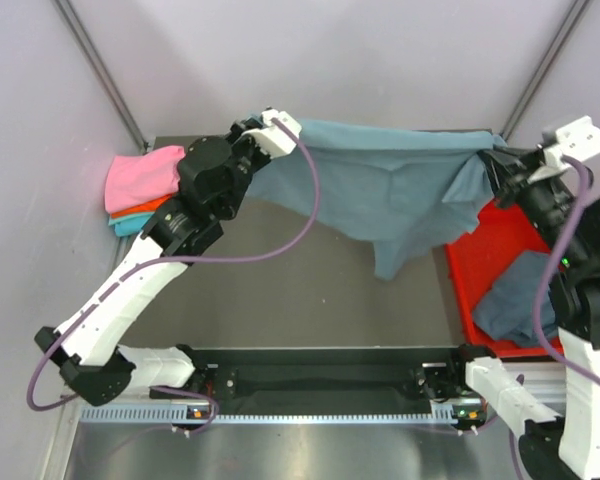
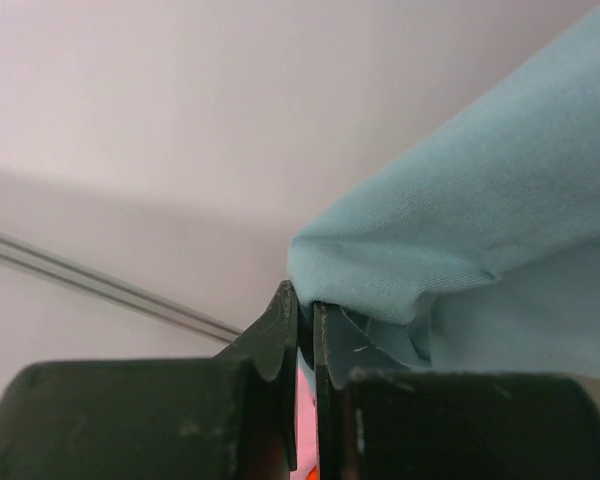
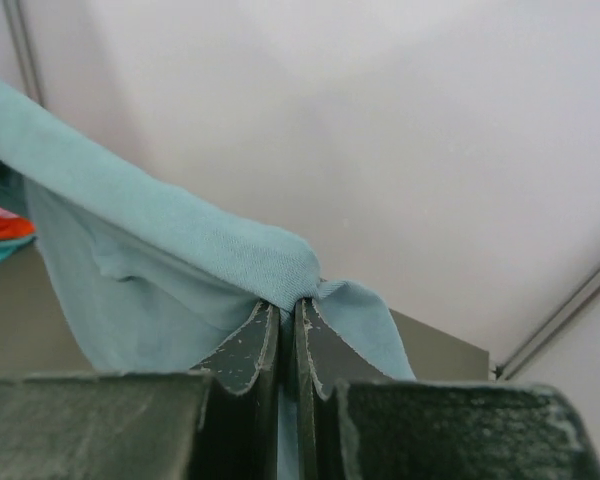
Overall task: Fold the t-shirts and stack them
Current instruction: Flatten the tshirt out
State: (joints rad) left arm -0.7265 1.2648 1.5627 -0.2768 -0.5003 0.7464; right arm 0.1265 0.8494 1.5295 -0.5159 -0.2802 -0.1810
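Observation:
The t-shirt still hangs stretched in the air, so my left gripper will lower to the bare tabletop [image 1: 258,222] beside the folded stack and release the shirt's corner.
A slate blue-grey t-shirt [image 1: 390,175] hangs stretched in the air across the back of the table, its lower part drooping toward the middle. My left gripper [image 1: 263,133] is shut on the shirt's left top corner [image 2: 380,270]. My right gripper [image 1: 500,160] is shut on its right top corner [image 3: 270,265]. A folded stack of pink, orange and teal t-shirts [image 1: 140,185] lies at the far left. Another blue-grey t-shirt [image 1: 515,300] lies crumpled in the red tray [image 1: 485,245].
The red tray stands on the table's right side, under my right arm. Pale walls close in the back and both sides. A black rail [image 1: 320,380] with the arm bases runs along the near edge.

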